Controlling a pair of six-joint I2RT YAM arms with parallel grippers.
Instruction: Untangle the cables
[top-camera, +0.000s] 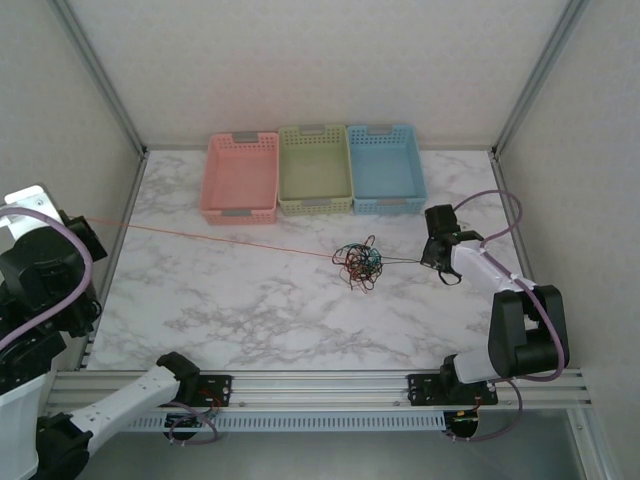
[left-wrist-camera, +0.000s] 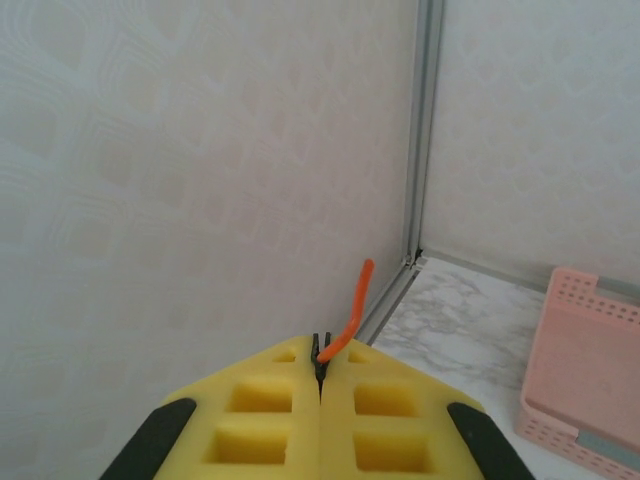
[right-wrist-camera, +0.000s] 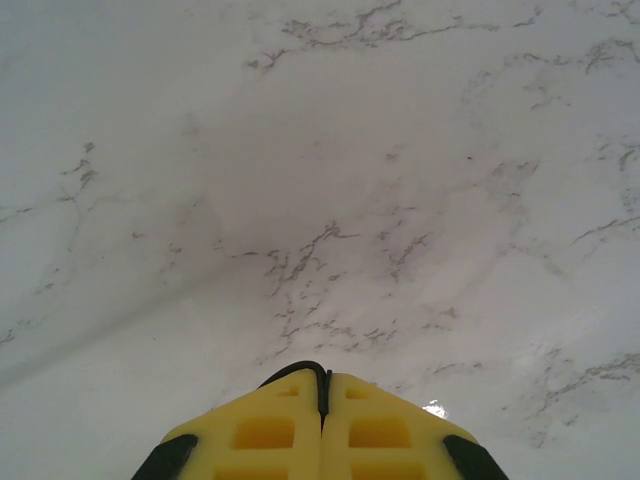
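The left gripper moves down next, away from the side, to release the taut red-orange wire over the marble in front of the pink basket (top-camera: 216, 256), because it runs taut.
The cables lie as a small knot (top-camera: 358, 265) of black, red-orange and teal-green wires right of the table's middle. One red-orange wire (top-camera: 215, 237) runs taut from the knot to the far left. There my left gripper (top-camera: 93, 228) is shut on it. In the left wrist view the wire's orange end (left-wrist-camera: 352, 315) sticks out past the closed yellow fingers (left-wrist-camera: 270, 420), close to the side wall. A black wire (top-camera: 402, 262) leads right from the knot to my right gripper (top-camera: 428, 261). That gripper (right-wrist-camera: 322, 382) is shut on the black wire (right-wrist-camera: 296, 370), low over the marble.
Three baskets stand in a row at the back: pink (top-camera: 240, 213), green (top-camera: 315, 206), blue (top-camera: 392, 205). The pink basket (left-wrist-camera: 585, 370) lies right of the left gripper. Enclosure walls with metal posts (left-wrist-camera: 420, 150) bound the marble table (top-camera: 250, 310).
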